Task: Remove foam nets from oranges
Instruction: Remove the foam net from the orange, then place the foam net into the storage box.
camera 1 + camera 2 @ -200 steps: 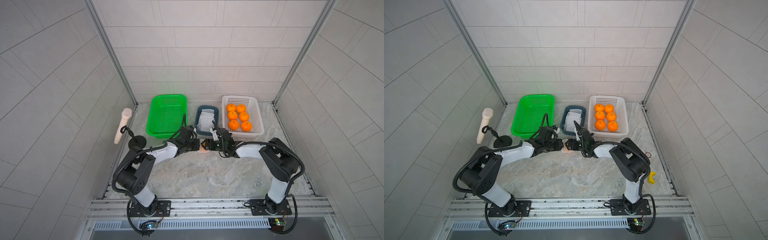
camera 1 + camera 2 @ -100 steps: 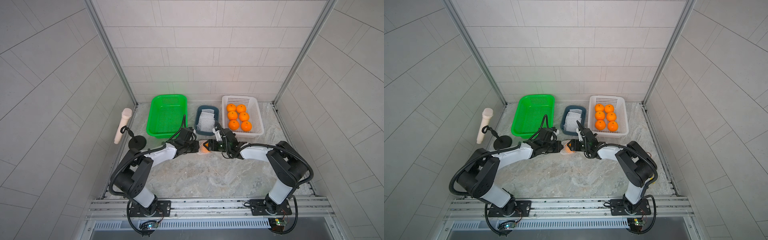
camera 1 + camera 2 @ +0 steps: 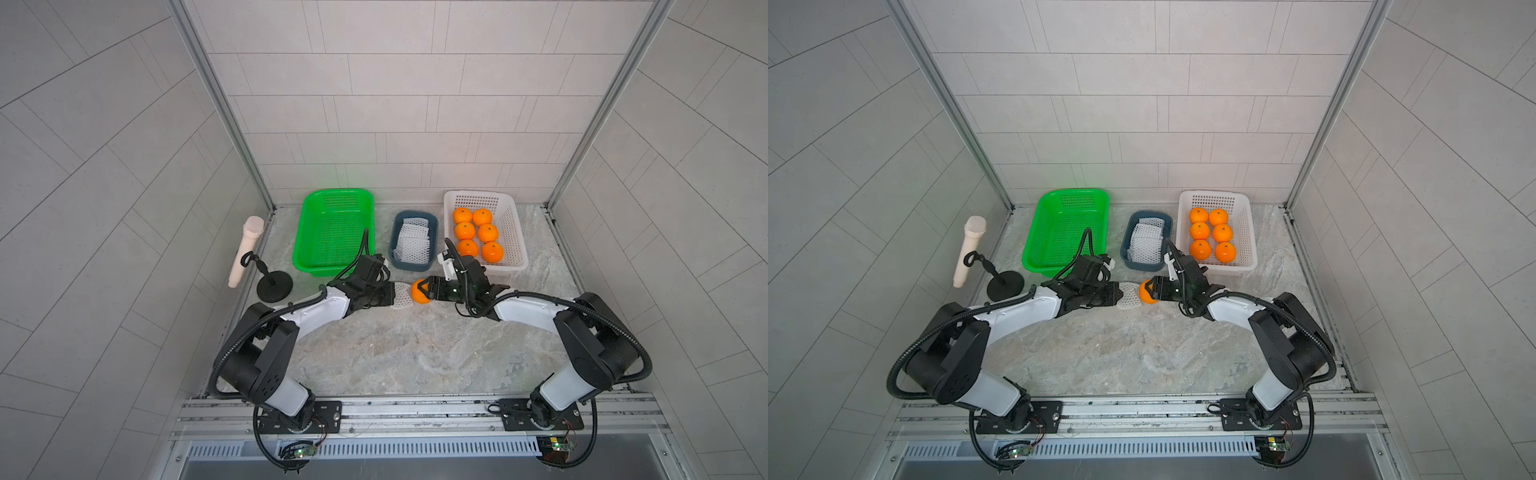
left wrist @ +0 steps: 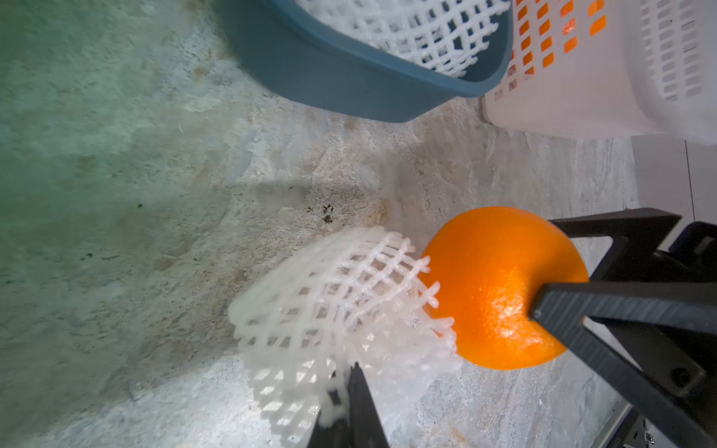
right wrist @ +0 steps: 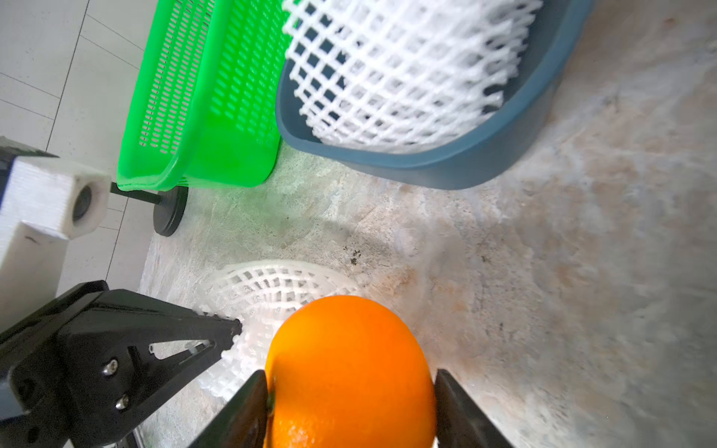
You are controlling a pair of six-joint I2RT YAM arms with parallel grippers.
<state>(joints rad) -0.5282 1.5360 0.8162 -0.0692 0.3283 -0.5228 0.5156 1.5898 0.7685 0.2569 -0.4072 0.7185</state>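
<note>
My left gripper raises the emptied net outward over the blue tub (image 3: 393, 253) next, then lowers and releases it, since foam nets already lie there.
A bare orange (image 3: 419, 292) (image 3: 1147, 293) sits between the fingers of my right gripper (image 3: 424, 288) (image 5: 349, 375), which is shut on it just above the table. In the right wrist view a black finger presses each side of the orange (image 5: 349, 372). A white foam net (image 3: 401, 296) (image 3: 1128, 296) (image 4: 333, 310) hangs limp beside it, its open mouth against the orange (image 4: 500, 287). My left gripper (image 3: 391, 293) (image 4: 355, 378) is shut on that net's far end. More foam nets (image 3: 412, 243) lie in the blue tub (image 3: 393, 253). Several oranges (image 3: 478, 232) fill the white basket (image 3: 515, 237).
An empty green basket (image 3: 332, 232) stands at the back left, close behind my left wrist. A beige microphone (image 3: 245, 251) leans on a black stand (image 3: 274, 286) by the left wall. The tub and white basket sit just behind both grippers.
My right gripper has closed on the orange and drawn it rightwards out of the net. The left gripper has stayed shut on the net, which now sags empty.
</note>
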